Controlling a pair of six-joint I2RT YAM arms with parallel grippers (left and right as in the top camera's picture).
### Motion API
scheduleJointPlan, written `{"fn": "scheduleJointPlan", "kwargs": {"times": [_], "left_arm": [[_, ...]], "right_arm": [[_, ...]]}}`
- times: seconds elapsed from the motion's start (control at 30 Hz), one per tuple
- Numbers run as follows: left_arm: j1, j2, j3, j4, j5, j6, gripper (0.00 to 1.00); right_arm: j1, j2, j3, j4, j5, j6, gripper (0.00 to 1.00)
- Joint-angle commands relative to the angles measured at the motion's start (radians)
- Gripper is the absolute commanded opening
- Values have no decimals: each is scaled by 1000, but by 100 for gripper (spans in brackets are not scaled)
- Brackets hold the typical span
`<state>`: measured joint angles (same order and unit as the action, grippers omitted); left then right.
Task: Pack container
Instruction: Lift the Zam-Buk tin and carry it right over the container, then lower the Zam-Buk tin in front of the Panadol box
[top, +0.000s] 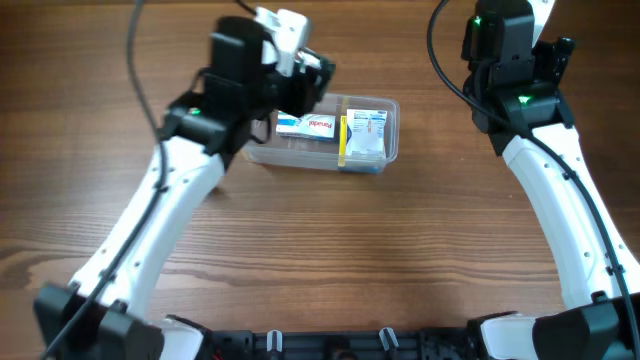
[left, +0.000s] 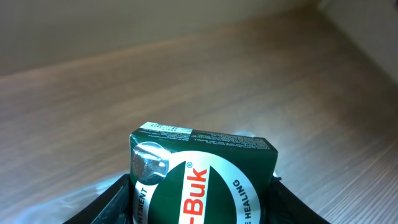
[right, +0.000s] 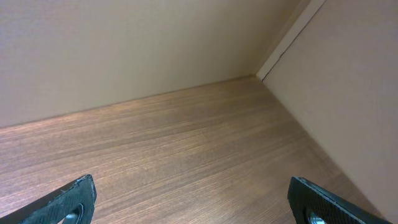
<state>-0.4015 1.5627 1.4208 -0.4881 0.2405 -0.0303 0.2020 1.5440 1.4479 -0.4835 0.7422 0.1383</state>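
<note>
My left gripper tilts downward and lowers back into the tub's free space on the near side of the white and blue box (top: 310, 125) next.
The container (top: 388, 150) is a clear plastic tub at the table's upper middle in the overhead view. It holds a white and blue box (top: 310, 125) and a white box with a yellow edge (top: 362, 137). My left gripper (top: 305, 85) hovers over the tub's left end. In the left wrist view it (left: 202, 190) is shut on a dark green box (left: 205, 152) with a white oval and red letters. My right gripper (top: 520, 30) is at the far right, away from the tub. In the right wrist view it (right: 193, 199) is open and empty above bare wood.
The table is brown wood (top: 400, 250). A beige wall and its corner (right: 273, 59) stand beyond the table's far edge. Black cables (top: 135, 60) hang from both arms at the back.
</note>
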Motion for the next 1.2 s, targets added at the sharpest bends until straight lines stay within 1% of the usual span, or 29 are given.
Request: {"fn": "scheduleJointPlan", "kwargs": {"times": [0.0,0.2,0.37,0.77,1.17], "left_arm": [[-51,71,14,-3,-130,-82,52],[-63,139,14,-55,-145,-197,52],[-63,176,14,-114,-149,-245,52],[-63,294,13,-138,-156,-267,52],[-63,334,13,-198,-170,-267,52]], "right_arm": [[2,13,3,3,20,19,100],[2,13,3,3,20,19,100],[2,13,3,3,20,19,100],[2,13,3,3,20,19,100],[2,13,3,3,20,19,100]]}}
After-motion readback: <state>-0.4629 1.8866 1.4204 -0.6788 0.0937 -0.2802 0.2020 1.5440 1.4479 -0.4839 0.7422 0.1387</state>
